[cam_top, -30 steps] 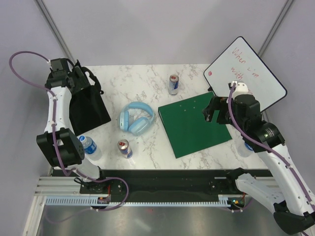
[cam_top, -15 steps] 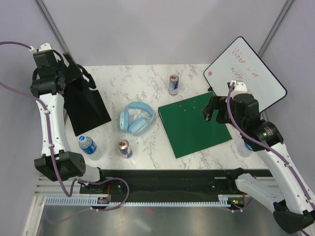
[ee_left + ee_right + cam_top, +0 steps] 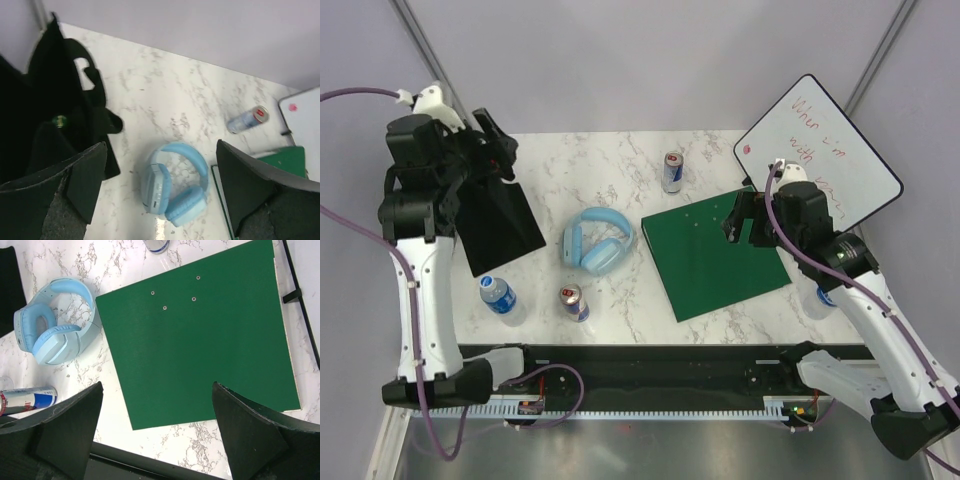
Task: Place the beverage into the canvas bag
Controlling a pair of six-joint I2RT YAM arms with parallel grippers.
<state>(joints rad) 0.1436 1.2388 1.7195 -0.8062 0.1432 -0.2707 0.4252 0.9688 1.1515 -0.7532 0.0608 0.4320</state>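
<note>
The front can is standing outside the bag (image 3: 496,216). My empty left gripper should move back, away from the bag, and down around the can's upper end (image 3: 570,294).
The black canvas bag (image 3: 496,216) lies at the table's left; in the left wrist view its handles and dark mouth (image 3: 45,100) fill the left side, with a small green round thing (image 3: 60,120) inside. My left gripper (image 3: 492,150) hangs open above the bag's far end, nothing between its fingers (image 3: 162,200). Beverages on the table: a can (image 3: 672,171) at the back, also seen from the left wrist as a can (image 3: 248,119); a second can (image 3: 574,301) near the front; a water bottle (image 3: 500,297). My right gripper (image 3: 745,222) stands open over the green board (image 3: 200,335), empty (image 3: 157,435).
Blue headphones (image 3: 597,240) lie mid-table between the bag and the green board (image 3: 715,250). A whiteboard (image 3: 820,150) leans at the back right. The front can (image 3: 25,400) lies at the right wrist view's left edge. A black rail runs along the near table edge.
My left arm has risen and swung away from the bag's handles toward the back left. The bag's shape has shifted slightly. The right arm has crept a little to the left.
</note>
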